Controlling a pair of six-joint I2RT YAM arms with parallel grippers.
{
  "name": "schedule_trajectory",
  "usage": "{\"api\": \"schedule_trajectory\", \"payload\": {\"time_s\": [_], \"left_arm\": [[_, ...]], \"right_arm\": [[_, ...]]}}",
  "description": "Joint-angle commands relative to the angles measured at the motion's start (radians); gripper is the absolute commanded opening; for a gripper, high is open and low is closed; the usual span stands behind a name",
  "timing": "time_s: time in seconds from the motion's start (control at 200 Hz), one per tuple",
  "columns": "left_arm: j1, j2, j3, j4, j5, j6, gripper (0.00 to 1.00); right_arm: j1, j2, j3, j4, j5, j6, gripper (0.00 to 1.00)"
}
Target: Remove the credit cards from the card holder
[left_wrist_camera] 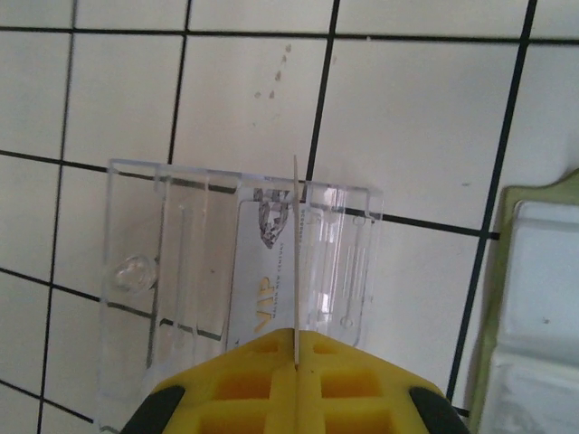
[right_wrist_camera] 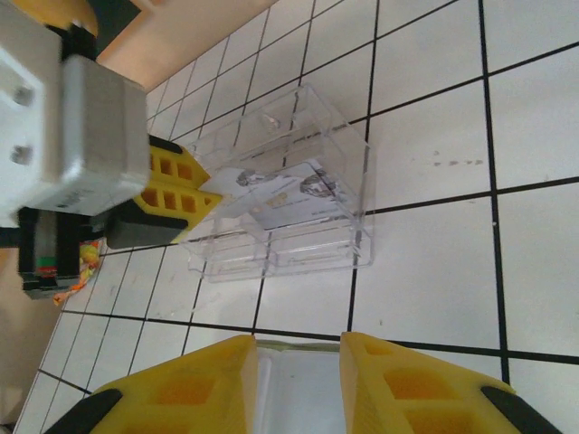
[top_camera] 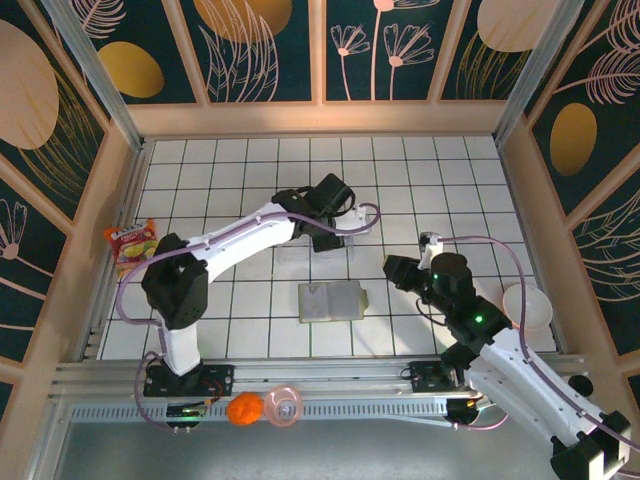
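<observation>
Next, the left gripper lowers the thin credit card into the clear plastic tray (left_wrist_camera: 163,253) and releases it over the "VIP" card.
The card holder (top_camera: 332,301) lies open on the tiled table, its olive rim and pale inside facing up. My left gripper (left_wrist_camera: 296,339) is shut on a thin credit card (left_wrist_camera: 295,253) that I see edge-on, held over a clear plastic tray (left_wrist_camera: 163,253). A second credit card (left_wrist_camera: 267,271) with gold "VIP" lettering lies flat in that tray. My right gripper (right_wrist_camera: 298,362) hovers at the card holder's right side with its yellow fingers apart. The holder's pale inside (right_wrist_camera: 298,393) shows in the gap between them. The tray (right_wrist_camera: 308,244) and the left gripper (right_wrist_camera: 204,194) lie beyond.
A snack packet (top_camera: 131,243) lies at the left wall. A white cup (top_camera: 527,306) stands at the right. An orange ball (top_camera: 244,408) and a pink ring (top_camera: 284,406) rest on the front rail. Wooden walls enclose the table.
</observation>
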Motion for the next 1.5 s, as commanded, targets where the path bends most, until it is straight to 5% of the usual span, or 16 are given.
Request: {"api": "schedule_trajectory", "payload": {"time_s": [0.0, 0.405, 1.406, 1.491], "left_arm": [[0.010, 0.025, 0.060, -0.061, -0.023, 0.079, 0.00], [0.030, 0.025, 0.009, -0.033, -0.009, 0.110, 0.00], [0.033, 0.116, 0.027, 0.024, -0.035, 0.052, 0.00], [0.034, 0.117, 0.047, 0.024, -0.030, 0.035, 0.17]], "right_arm": [[-0.015, 0.004, 0.011, -0.017, -0.033, -0.016, 0.30], [-0.121, 0.056, -0.002, 0.034, -0.118, -0.016, 0.30], [-0.169, 0.067, 0.034, 0.016, -0.186, -0.033, 0.29], [-0.169, 0.060, 0.032, 0.018, -0.191, -0.029, 0.29]]}}
